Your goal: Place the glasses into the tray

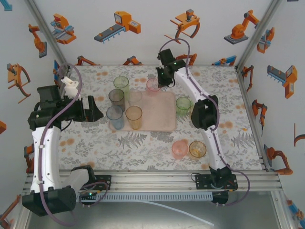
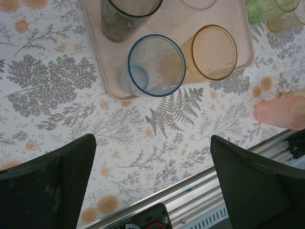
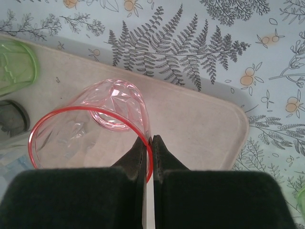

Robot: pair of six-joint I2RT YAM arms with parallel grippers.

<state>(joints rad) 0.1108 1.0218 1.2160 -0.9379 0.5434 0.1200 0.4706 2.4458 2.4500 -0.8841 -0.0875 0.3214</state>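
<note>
My right gripper next moves along the tray's far edge toward the bare spot beside the tray's green glass. Then it moves down and releases the pink glass's rim.
The pale pink tray lies mid-table. On its left part stand a green glass, a grey glass, a clear glass, a blue glass and an amber glass. My right gripper is shut on the rim of a pink glass over the middle of the tray's far edge; I cannot tell whether the glass rests on it. My left gripper stands open and empty over the table, left of the tray, near the blue glass.
Off the tray, a green glass stands to its right beside my right arm. A peach-pink glass and an amber glass sit near the front rail. Enclosure walls close in the sides and back.
</note>
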